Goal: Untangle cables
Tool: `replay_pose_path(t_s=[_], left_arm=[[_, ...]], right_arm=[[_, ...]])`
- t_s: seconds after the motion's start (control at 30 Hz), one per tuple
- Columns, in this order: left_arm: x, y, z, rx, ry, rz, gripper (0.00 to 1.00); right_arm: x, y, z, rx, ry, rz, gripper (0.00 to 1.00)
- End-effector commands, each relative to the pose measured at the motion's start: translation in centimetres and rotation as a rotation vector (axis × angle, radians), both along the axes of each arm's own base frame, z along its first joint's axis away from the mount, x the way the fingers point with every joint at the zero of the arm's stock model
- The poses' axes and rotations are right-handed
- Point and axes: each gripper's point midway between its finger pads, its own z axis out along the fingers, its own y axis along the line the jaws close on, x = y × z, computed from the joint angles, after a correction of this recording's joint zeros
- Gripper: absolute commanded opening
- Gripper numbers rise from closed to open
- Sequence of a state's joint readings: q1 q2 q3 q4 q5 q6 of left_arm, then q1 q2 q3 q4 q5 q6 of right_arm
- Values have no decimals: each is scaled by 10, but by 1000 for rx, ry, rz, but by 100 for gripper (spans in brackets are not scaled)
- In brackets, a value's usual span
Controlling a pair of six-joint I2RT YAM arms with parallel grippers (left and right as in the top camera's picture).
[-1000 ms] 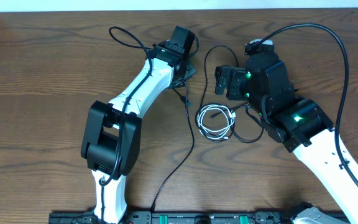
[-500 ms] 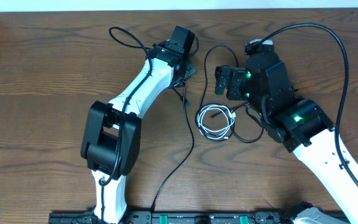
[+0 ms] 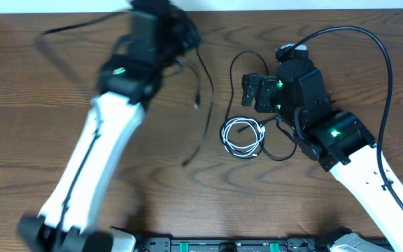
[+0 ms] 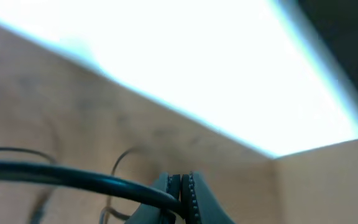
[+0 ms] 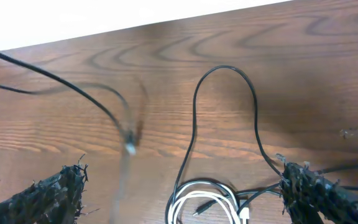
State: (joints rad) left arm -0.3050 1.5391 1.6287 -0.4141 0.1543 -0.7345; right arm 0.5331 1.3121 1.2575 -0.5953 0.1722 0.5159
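Observation:
I should next move my left gripper to the left in the overhead view, over the bare far corner of the table, and let go of the cable there, away from the white coil.
My left gripper [image 3: 175,29] is blurred with motion at the far left-centre of the table. In the left wrist view it [image 4: 184,194] is shut on a long black cable [image 4: 73,175]. That cable hangs in a curve below it [image 3: 206,105], its plug end off the table, and shows blurred in the right wrist view [image 5: 127,134]. My right gripper [image 3: 255,91] is open and empty, with the coil between its fingers [image 5: 185,186]. A coiled white cable [image 3: 243,136] lies there with a second black cable [image 3: 238,64] looped around it. Both show in the right wrist view: the coil [image 5: 205,200] and the loop [image 5: 225,71].
The right arm's own thick black cable [image 3: 369,35] arcs over the far right. A black base rail [image 3: 222,245] runs along the near edge. The wooden table [image 3: 33,105] ends at a pale strip at the far edge [image 3: 257,5].
The left arm has swung up and to the left, pulling its black cable off the table and away from the coil. The right arm and the white coil have not moved.

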Motion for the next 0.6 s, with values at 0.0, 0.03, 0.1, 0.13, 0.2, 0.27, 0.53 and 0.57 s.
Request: replay_pose_path(t_s=[0.0,0.03,0.1,0.13,0.2,0.27,0.53,0.57], left_arm=[[-5,24,34,-36,-88,-17,8],[-5,33,43,-40,-112,3,8],[-3,55,59,-47,-164,48,7],[-1,66,66,-50,-192,74,7],[4,86,79,-56,-245,111,7],[10,106,91,-63,-297,140,7],[13,154,144,-71,-499,192,7],[13,161,150,-68,-515,205,8]], right_arm=[[1,0,10,19,-18,-9,99],[1,0,10,19,-17,-9,99],[1,0,9,19,-17,-9,99],[1,-1,9,19,-17,-9,99],[1,-1,9,18,-15,-9,99],[0,-1,8,15,-11,-9,99],[0,-1,8,14,-10,-9,99],[0,-1,8,14,-9,-9,99]])
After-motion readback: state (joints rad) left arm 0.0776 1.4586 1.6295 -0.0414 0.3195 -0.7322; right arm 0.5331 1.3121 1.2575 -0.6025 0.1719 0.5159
